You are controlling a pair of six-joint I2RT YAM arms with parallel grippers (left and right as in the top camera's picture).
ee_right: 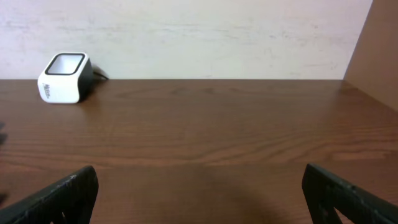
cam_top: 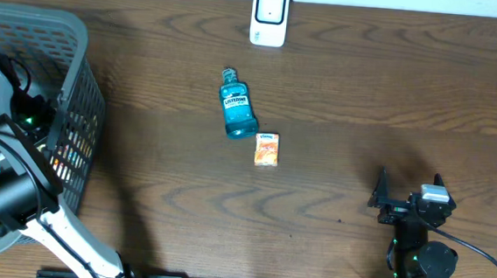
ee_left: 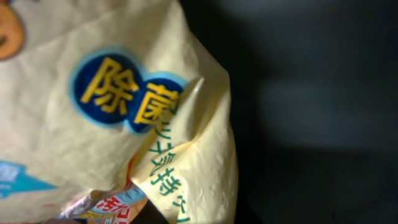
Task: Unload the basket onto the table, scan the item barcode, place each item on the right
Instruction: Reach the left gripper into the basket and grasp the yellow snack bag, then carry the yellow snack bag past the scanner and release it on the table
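My left gripper, with the basket's sides around it, rises over the basket's rim next. It then goes down to release the packet on the tabletop [cam_top: 203, 142] beside the mouthwash bottle.
A crumpled yellow packet [ee_left: 74, 137] with a blue label and Chinese lettering fills the left wrist view. Its folded lower edge runs into my left gripper [ee_left: 168, 216], which is shut on it; only a dark bit of one finger shows. From overhead, the left arm [cam_top: 6, 153] reaches down into the grey basket [cam_top: 84, 101], hiding gripper and packet. The white barcode scanner [cam_top: 269, 16] stands at the table's far edge, also visible as the scanner [ee_right: 64, 78] from the right wrist. My right gripper [ee_right: 199, 190] rests open and empty near the front right [cam_top: 385, 199].
A blue mouthwash bottle [cam_top: 237, 108] lies mid-table with a small orange box [cam_top: 267, 149] just beside it. The basket's tall walls surround the left gripper. A brown panel [ee_right: 376, 56] rises at the right in the right wrist view.
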